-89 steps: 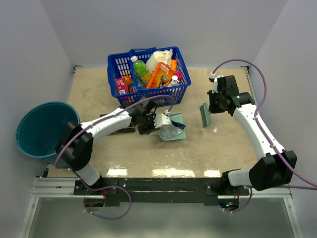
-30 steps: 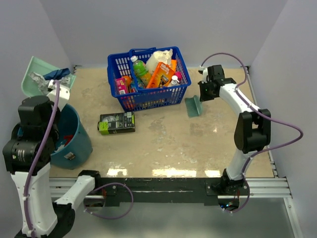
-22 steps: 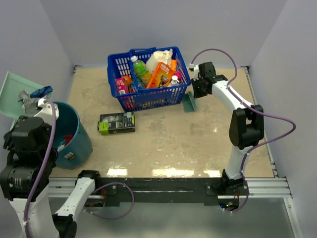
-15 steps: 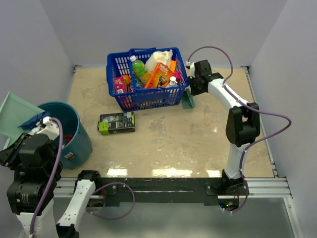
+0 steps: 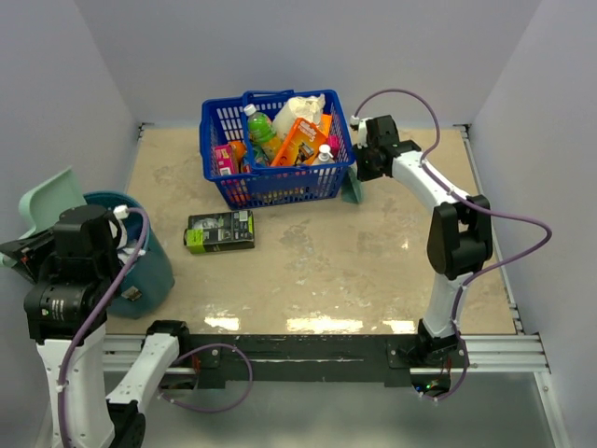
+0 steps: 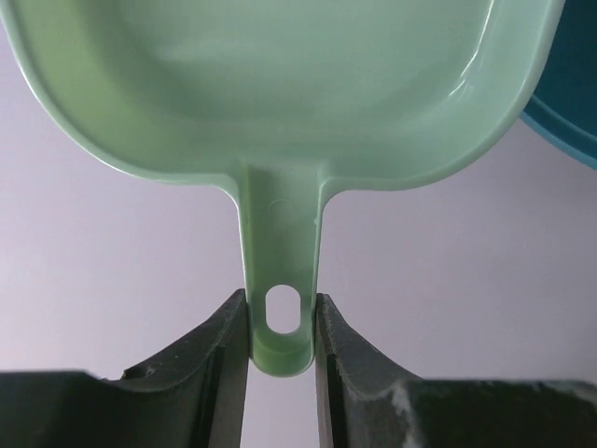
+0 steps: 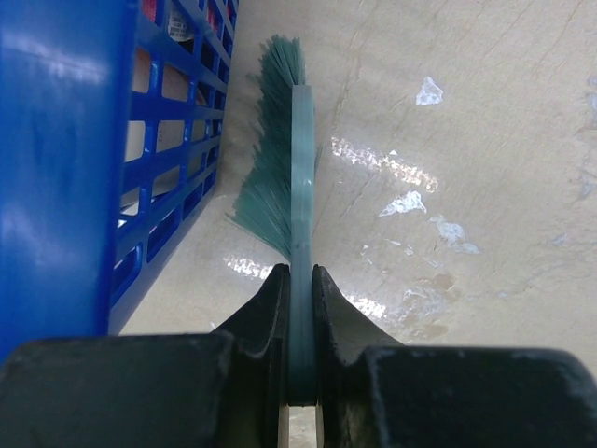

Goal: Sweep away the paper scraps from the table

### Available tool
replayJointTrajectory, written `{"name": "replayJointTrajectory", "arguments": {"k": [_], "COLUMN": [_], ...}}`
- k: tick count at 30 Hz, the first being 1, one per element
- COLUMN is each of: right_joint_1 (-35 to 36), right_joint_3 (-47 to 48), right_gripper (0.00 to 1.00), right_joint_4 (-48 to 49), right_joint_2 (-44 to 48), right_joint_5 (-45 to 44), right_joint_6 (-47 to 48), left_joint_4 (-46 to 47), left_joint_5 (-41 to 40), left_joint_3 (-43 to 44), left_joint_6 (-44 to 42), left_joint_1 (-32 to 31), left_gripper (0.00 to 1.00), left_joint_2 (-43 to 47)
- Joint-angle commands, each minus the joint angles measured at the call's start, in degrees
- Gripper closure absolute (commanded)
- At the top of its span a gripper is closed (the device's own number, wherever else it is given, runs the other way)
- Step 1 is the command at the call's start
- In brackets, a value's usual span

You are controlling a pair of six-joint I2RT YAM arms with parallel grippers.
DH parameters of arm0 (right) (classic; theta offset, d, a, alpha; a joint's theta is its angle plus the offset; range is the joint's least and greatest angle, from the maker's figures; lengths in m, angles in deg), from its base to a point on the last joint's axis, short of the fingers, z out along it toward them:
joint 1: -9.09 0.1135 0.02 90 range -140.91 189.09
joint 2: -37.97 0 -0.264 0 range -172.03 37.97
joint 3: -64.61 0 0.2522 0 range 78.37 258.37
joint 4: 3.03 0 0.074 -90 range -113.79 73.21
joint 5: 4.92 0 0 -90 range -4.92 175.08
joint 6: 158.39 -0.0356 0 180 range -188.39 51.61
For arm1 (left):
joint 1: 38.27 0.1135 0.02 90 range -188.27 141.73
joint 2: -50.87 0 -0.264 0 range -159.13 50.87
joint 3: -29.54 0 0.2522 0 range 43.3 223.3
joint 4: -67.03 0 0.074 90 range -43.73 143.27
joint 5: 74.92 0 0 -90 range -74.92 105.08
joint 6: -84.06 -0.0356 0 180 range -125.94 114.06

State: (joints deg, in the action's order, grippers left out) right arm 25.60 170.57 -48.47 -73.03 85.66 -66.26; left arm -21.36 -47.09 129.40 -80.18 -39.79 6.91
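The robot will move its right gripper back and to the right in the top view to let go of the brush (image 7: 280, 187) on the open table, where it is clear of the basket.
My left gripper (image 6: 282, 327) is shut on the handle of the mint-green dustpan (image 6: 280, 84). It holds the pan tilted up over the far left rim of the teal bucket (image 5: 154, 266), off the table's left edge. The pan (image 5: 47, 201) looks empty in the left wrist view. My right gripper (image 7: 300, 280) is shut on the green brush (image 7: 280, 187), whose bristles rest on the table (image 7: 448, 112) against the blue basket's right wall. No paper scraps show on the table (image 5: 373, 261). My left arm hides most of the bucket's inside.
The blue basket (image 5: 280, 182), full of bottles and packets, stands at the back middle and fills the left of the right wrist view (image 7: 65, 140). A flat black-and-green packet (image 5: 219, 231) lies left of centre. The bucket's rim shows in the left wrist view (image 6: 569, 112).
My left arm lifted the dustpan with scraps off the table, swung it left over the bucket and tipped it; the pan now shows empty. My right arm moved the brush left against the basket.
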Motion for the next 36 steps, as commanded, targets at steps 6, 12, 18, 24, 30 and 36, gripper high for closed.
{"name": "replayJointTrajectory", "arguments": {"k": [6, 12, 18, 24, 30, 36], "right_joint_1": [2.82, 2.65, 2.12, 0.98, -1.56, -4.73], "right_joint_3": [-4.31, -4.32, -4.22, -5.28, -6.24, -8.7], "right_gripper": [1.0, 1.0, 1.0, 1.0, 1.0, 1.0], "right_joint_4": [-9.01, -9.19, -8.84, -8.22, -7.61, -7.17], "right_joint_2": [-0.8, -0.44, 0.26, 2.01, 4.56, 9.3], "right_joint_5": [4.7, 4.08, 4.08, 5.04, 6.63, 8.03], "right_joint_6": [-1.25, -1.08, -1.08, -1.69, -4.32, -6.61], "left_joint_4": [-0.69, -0.69, 4.66, 2.83, 7.47, 12.31], "left_joint_5": [1.0, 4.77, 5.39, 15.91, 38.37, 64.16], "left_joint_3": [0.81, 4.34, 3.71, 13.12, 14.26, 16.2], "left_joint_6": [-10.85, -4.07, -9.17, 6.45, 19.2, 24.39], "left_joint_1": [0.38, 0.38, 0.38, 0.38, 0.38, 0.38], "left_gripper": [1.0, 1.0, 1.0, 1.0, 1.0, 1.0], "left_joint_2": [0.2, -4.29, -4.46, -10.17, -10.88, -15.35]}}
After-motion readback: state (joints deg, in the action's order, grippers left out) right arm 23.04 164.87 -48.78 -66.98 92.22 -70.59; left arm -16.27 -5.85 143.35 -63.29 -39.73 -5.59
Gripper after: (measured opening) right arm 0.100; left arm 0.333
